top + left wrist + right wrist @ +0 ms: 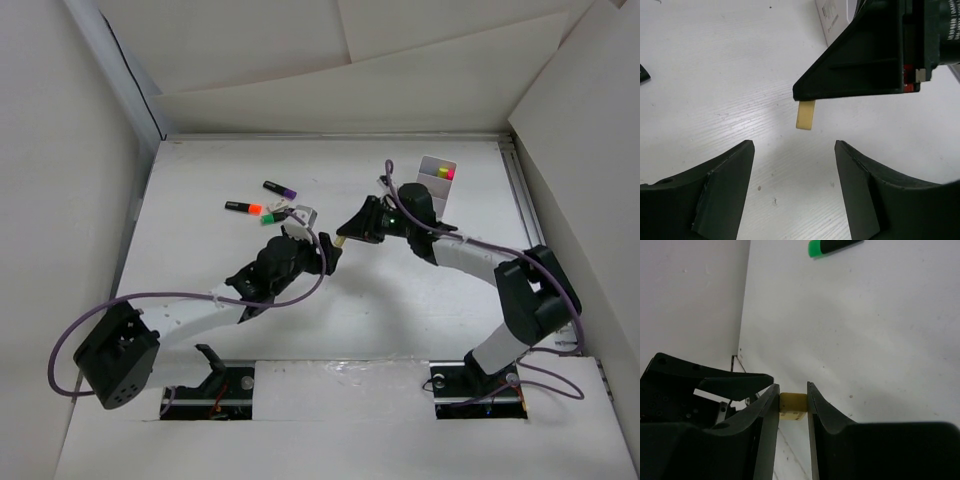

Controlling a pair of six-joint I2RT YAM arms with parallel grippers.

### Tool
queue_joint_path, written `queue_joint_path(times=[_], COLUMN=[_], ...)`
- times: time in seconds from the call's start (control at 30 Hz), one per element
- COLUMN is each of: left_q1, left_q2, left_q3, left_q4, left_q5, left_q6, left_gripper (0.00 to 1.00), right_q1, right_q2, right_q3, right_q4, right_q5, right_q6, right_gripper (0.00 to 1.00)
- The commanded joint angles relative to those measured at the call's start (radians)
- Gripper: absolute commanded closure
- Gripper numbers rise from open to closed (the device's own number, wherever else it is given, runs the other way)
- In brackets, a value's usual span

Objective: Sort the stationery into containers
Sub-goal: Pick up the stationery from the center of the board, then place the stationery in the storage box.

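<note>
The far section of the white container has pink and yellow ends in it, so my right gripper will next carry the tan piece outward over the white container's middle section and let go of it there.
My right gripper is shut on a small tan piece and holds it above the table. In the left wrist view the same tan piece sticks out below the right gripper's black fingers. Facing it, my left gripper is open and empty, a short way from the piece. Both grippers meet at mid-table, left gripper and right gripper. Three markers lie at the back left: purple-ended, orange-ended and green-ended. The white container stands behind the right arm.
A small white-grey item lies beside the green marker. Pink and yellow ends show inside the container. White walls close in the table on the left, back and right. A green marker end shows at the right wrist view's top.
</note>
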Motion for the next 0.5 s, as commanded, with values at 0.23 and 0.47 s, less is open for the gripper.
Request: queue_joint_path(times=[0.23,0.47], left_q1=[0.002,0.002], left_q2=[-0.131,-0.104], left_q3=[-0.044,-0.033], left_q4=[0.074,0.045], left_q5=[-0.046,-0.119], left_q6=[0.004,-0.028], left_gripper=[0.32,0.33], right_q1=[-0.236,-0.368], right_q2=[0.022,-0.072], right_q3=[0.049,0.199], right_q4=[0.03,-0.238], right_q5=[0.043,0.567], right_q6=[-0.022,-0.213], right_gripper=[0.89,0.89])
